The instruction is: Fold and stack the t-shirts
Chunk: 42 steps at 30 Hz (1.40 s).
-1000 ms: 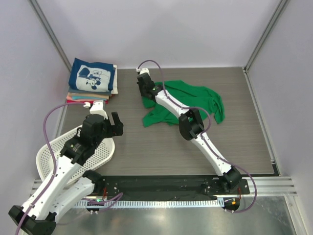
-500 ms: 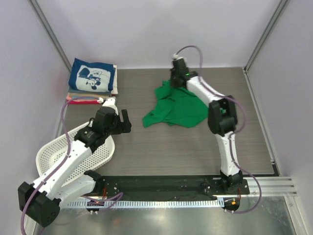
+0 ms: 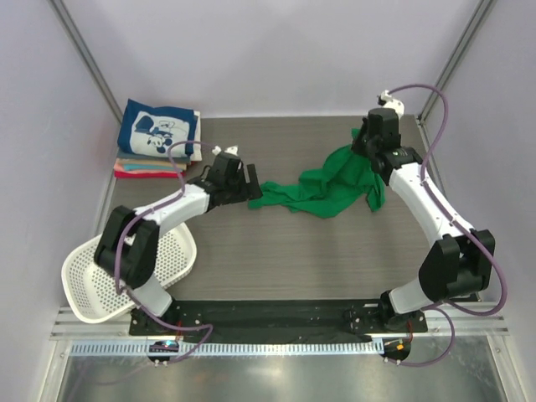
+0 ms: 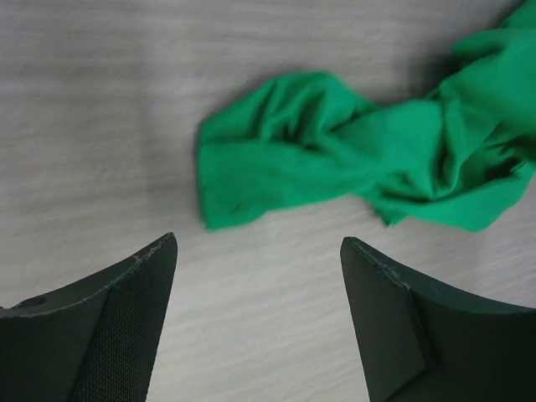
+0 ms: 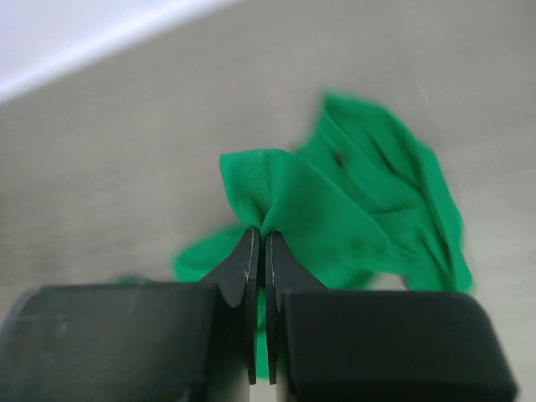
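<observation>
The robot's right gripper needs to move up next, then let go of what it pinches while still high above the tabletop (image 3: 344,133), since the green t-shirt (image 3: 322,186) is bunched up and has to be spread out.
The bright green t-shirt (image 3: 322,186) lies bunched and stretched across the middle back of the table. My right gripper (image 3: 362,144) is shut on a pinch of its cloth at the back right, lifting that end; in the right wrist view the fabric (image 5: 335,209) bulges out from the shut tips (image 5: 260,233). My left gripper (image 3: 254,186) stands open just short of the shirt's left end (image 4: 276,167), with only bare table between its fingers (image 4: 258,243). A navy t-shirt with white cartoon print (image 3: 159,130) tops a folded stack (image 3: 146,170) at the back left.
A white perforated basket (image 3: 84,289) sits at the near left beside the left arm's base. Grey walls close in the table at the back and sides. A metal rail runs along the near edge.
The right arm swung from back middle to back right with the green t-shirt pinched, dragging it out long. The left arm reached from over the basket to the shirt's left end.
</observation>
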Motion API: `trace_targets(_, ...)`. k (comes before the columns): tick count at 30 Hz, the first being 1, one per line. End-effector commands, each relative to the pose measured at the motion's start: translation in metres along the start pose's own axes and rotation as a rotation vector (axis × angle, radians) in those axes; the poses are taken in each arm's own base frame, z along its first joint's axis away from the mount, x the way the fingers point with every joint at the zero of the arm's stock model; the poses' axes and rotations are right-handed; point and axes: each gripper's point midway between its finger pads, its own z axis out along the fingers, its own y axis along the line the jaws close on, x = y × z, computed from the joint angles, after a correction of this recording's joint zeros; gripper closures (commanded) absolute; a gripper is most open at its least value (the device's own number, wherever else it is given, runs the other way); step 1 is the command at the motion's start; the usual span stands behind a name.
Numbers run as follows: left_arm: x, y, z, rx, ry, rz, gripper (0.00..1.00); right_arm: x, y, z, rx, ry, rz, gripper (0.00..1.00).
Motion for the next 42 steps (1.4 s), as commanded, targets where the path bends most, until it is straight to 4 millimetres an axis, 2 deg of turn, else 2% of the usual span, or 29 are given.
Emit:
trace_targets(1, -0.030, -0.031, 0.018, 0.092, -0.063, -0.031, 0.21, 0.027, -0.045, -0.001, 0.119, 0.048, 0.092, 0.99)
trace_targets(2, -0.033, -0.035, 0.021, 0.101, -0.062, -0.039, 0.21, 0.027, -0.051, -0.001, 0.122, 0.052, 0.101, 0.99)
trace_targets(5, -0.021, -0.029, 0.035, 0.080, -0.032, -0.089, 0.27, 0.035, -0.048, 0.001, 0.090, 0.083, 0.096, 0.99)
trace_targets(8, -0.015, -0.020, 0.040, 0.048, -0.039, -0.113, 0.35, 0.042, -0.042, 0.003, 0.062, 0.111, 0.104, 0.99)
trace_targets(9, -0.015, -0.008, 0.043, -0.002, -0.061, -0.119, 0.39, 0.043, -0.040, 0.004, 0.053, 0.116, 0.105, 0.99)
trace_targets(10, -0.015, -0.005, 0.044, -0.012, -0.071, -0.124, 0.40, 0.045, -0.039, 0.007, 0.048, 0.125, 0.107, 0.99)
trace_targets(15, -0.016, 0.011, 0.054, -0.072, -0.089, -0.122, 0.42, 0.054, -0.034, 0.013, 0.019, 0.154, 0.109, 0.99)
trace_targets(20, -0.022, 0.012, 0.066, -0.082, -0.084, -0.120, 0.46, 0.061, -0.033, 0.017, 0.012, 0.171, 0.108, 0.99)
trace_targets(21, -0.016, 0.016, 0.070, -0.099, -0.064, -0.123, 0.46, 0.061, -0.032, 0.017, 0.005, 0.173, 0.109, 0.99)
trace_targets(26, -0.017, 0.017, 0.077, -0.112, -0.063, -0.131, 0.50, 0.064, -0.031, 0.017, -0.008, 0.179, 0.109, 0.99)
trace_targets(29, -0.016, 0.018, 0.082, -0.114, -0.057, -0.132, 0.56, 0.066, -0.031, 0.017, -0.007, 0.182, 0.105, 0.99)
trace_targets(30, -0.017, 0.015, 0.083, -0.103, -0.054, -0.132, 0.64, 0.066, -0.032, 0.018, -0.005, 0.181, 0.105, 0.99)
trace_targets(32, -0.016, 0.013, 0.085, -0.097, -0.050, -0.131, 0.73, 0.067, -0.033, 0.018, -0.001, 0.184, 0.103, 0.99)
trace_targets(33, -0.017, 0.012, 0.084, -0.094, -0.051, -0.131, 0.80, 0.068, -0.033, 0.018, -0.001, 0.184, 0.101, 0.99)
trace_targets(38, -0.027, 0.016, 0.071, -0.117, -0.093, -0.129, 0.97, 0.066, -0.034, 0.017, 0.006, 0.177, 0.101, 0.99)
trace_targets(41, -0.039, 0.013, 0.049, -0.120, -0.127, -0.109, 1.00, 0.057, -0.032, 0.011, -0.004, 0.155, 0.107, 0.99)
trace_targets(42, -0.047, 0.009, 0.034, -0.114, -0.145, -0.104, 1.00, 0.051, -0.030, 0.009, -0.010, 0.143, 0.111, 0.99)
